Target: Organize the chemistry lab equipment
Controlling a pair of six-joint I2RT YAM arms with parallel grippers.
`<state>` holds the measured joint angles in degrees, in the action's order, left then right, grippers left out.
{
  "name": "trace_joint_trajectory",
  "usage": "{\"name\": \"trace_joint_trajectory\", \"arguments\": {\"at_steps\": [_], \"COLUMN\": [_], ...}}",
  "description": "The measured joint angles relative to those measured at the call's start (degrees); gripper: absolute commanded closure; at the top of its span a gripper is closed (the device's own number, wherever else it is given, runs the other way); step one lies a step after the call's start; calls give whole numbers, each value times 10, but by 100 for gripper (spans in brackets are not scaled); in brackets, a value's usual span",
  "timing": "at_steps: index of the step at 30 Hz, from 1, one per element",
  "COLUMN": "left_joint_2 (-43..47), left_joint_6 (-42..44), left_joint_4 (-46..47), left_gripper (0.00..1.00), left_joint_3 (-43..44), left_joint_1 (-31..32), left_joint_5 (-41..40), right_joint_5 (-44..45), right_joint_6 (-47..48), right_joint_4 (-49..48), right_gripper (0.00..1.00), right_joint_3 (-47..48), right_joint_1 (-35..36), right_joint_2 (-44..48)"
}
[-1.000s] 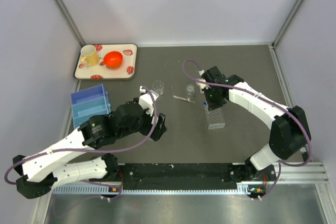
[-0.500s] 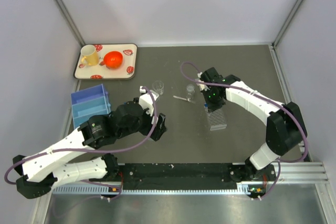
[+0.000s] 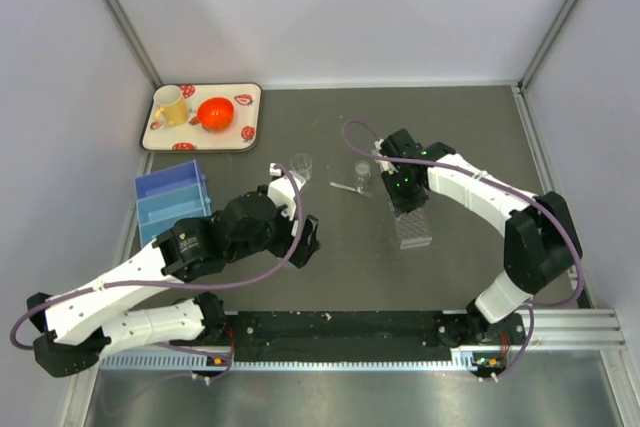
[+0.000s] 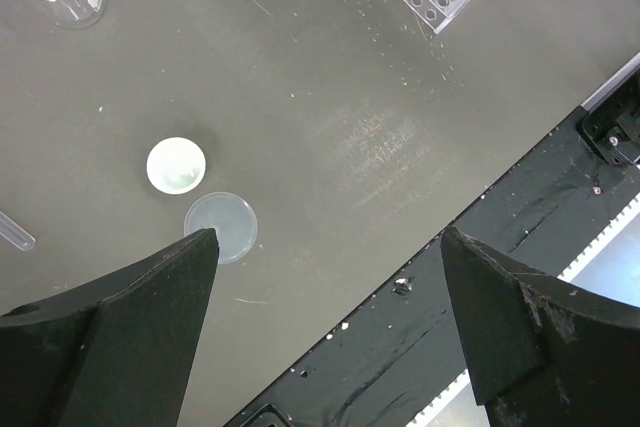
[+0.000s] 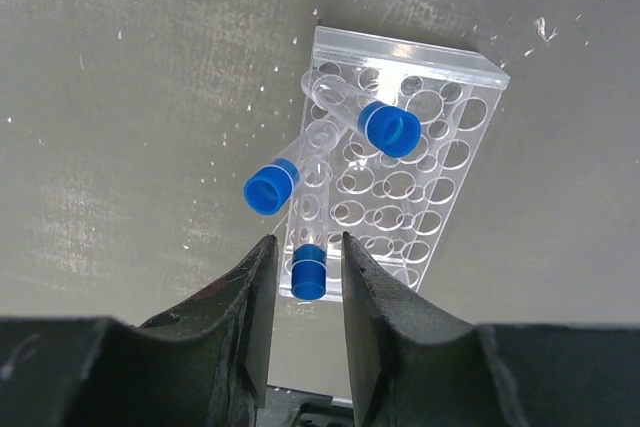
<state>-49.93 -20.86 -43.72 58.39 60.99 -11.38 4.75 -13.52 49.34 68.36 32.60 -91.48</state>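
My left gripper moves over the clear tube next, turns to match, descends and closes. The tube lies at an angle below the gripper and to its left in the wrist view.
The clear gridded tube rack lies on the dark table and holds three blue-capped tubes. Two of them lean at angles. The third tube stands in a near hole between the fingers of my right gripper, which is open with a small gap on each side of the cap. From above, the right gripper hovers over the rack's far end. My left gripper is wide open and empty above the table, near a white round cup and a clear disc.
A clear beaker, a small cup and a pair of metal tweezers lie mid-table. A blue bin stands at the left. The tray at the back left carries a yellow mug and an orange-red bowl.
My right gripper has shifted slightly over the rack and its jaws have parted, letting go of the blue-capped tube, which now stands in the rack. The left arm has barely moved.
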Motion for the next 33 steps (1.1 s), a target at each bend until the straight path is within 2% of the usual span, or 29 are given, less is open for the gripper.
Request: {"name": "trace_joint_trajectory", "arguments": {"at_steps": [7,15,18,24,27,33], "left_joint_2": [-16,-80,-107,-151,-180,-261], "left_joint_6": [-6,-52,-69,-102,-114,-153], "left_joint_4": [-7,-35,-36,-33,-32,-27], "left_gripper": [1,1,2,4,5,9], "left_joint_3": [2,36,38,38,38,38], "left_joint_1": [0,-22,-70,-225,-282,-338], "left_joint_5": [-26,-115,-122,-127,-143,-154], "right_joint_5": [21,53,62,69,63,38], "right_joint_6": [-2,-6,-6,-6,-7,-16], "right_joint_4": [17,40,45,56,58,64], "right_gripper": [67,66,65,66,66,69], "right_joint_3": [24,65,72,62,32,-17], "right_joint_1": [15,61,73,82,82,83], "right_joint_2": [28,159,208,287,335,392]}}
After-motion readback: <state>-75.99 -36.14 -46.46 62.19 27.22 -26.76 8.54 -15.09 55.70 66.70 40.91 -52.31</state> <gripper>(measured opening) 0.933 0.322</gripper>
